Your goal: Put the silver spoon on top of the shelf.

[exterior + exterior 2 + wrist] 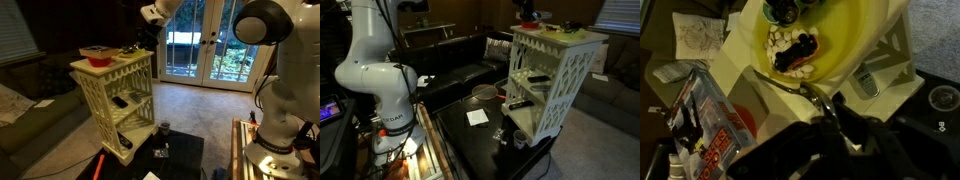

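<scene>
Next, my gripper moves the silver spoon onto the cream shelf top beside the yellow dish and releases it, because that part is bare.
The silver spoon lies slanted over the shelf's flat cream top, its thin end pointing away and its near end between my fingers. My gripper is shut on that near end, low over the top. In both exterior views the gripper hangs just above the top of the cream-white lattice shelf; the spoon is too small to make out there.
A yellow dish with dark and pale bits sits on the shelf top beside the spoon, and a red bowl stands there too. A remote lies on a lower tier. The low black table holds a cup and paper.
</scene>
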Robot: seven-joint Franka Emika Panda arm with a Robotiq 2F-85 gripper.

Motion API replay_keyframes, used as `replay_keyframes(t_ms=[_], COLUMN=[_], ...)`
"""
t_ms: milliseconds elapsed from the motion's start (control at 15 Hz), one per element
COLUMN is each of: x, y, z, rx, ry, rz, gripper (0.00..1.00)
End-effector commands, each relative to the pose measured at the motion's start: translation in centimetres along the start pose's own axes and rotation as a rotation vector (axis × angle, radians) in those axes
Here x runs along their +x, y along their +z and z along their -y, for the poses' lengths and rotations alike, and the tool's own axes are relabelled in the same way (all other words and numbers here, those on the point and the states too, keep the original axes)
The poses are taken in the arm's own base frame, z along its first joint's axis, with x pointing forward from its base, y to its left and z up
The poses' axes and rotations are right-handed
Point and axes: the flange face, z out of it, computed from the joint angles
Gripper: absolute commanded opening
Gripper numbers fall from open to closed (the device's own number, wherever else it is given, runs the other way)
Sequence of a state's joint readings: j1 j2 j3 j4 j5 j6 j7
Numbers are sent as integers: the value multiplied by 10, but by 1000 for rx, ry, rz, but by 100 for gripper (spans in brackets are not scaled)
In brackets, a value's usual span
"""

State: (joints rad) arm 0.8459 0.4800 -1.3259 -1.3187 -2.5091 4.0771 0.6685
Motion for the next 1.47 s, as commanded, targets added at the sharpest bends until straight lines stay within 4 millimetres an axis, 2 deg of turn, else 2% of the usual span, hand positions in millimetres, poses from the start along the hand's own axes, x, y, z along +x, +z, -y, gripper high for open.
replay_keyframes(t_ms=[0, 267, 867, 1133, 1333, 1400], x=[4, 8, 20, 10, -6, 3], y=[21, 29, 7, 2, 1, 9], z=[2, 3, -16, -21, -20, -16], rx=[54, 71, 13, 6, -16, 6], ry=[70, 138, 229, 325, 409, 355], rz=[68, 61, 4, 14, 24, 35], gripper=[2, 2, 2, 2, 2, 10])
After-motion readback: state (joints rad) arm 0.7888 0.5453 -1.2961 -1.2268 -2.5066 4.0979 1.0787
